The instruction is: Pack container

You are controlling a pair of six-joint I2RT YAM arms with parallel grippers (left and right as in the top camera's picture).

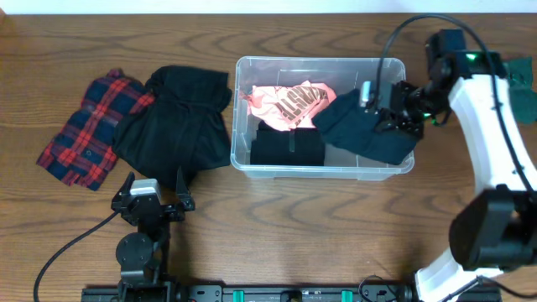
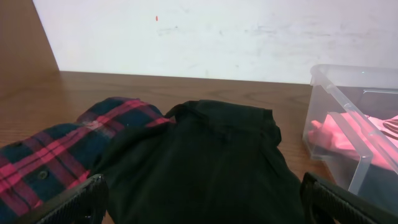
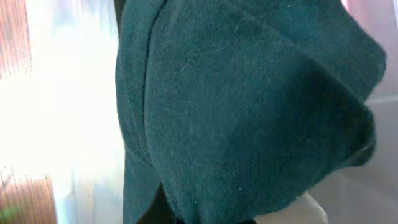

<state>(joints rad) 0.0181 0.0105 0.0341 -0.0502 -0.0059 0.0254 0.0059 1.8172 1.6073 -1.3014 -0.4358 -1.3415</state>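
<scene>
My right gripper will next lower the dark teal garment inside, toward the folded black garment.
The clear container (image 1: 242,117) stands mid-table with a pink printed garment (image 1: 289,101) and a folded black garment (image 1: 288,147) inside. My right gripper (image 1: 394,113) hovers over its right end, shut on a dark teal garment (image 1: 365,132) that drapes across the rim. That teal cloth (image 3: 249,106) fills the right wrist view and hides the fingers. My left gripper (image 1: 153,186) hovers at the front left, open, its fingers (image 2: 68,202) spread before a black garment (image 2: 205,155). The container's corner (image 2: 336,81) shows at the right of the left wrist view.
A red and navy plaid shirt (image 1: 92,126) lies at the far left, partly under the crumpled black garment (image 1: 176,117). Another dark green cloth (image 1: 522,75) shows at the right edge behind the right arm. A white wall (image 2: 186,31) backs the table.
</scene>
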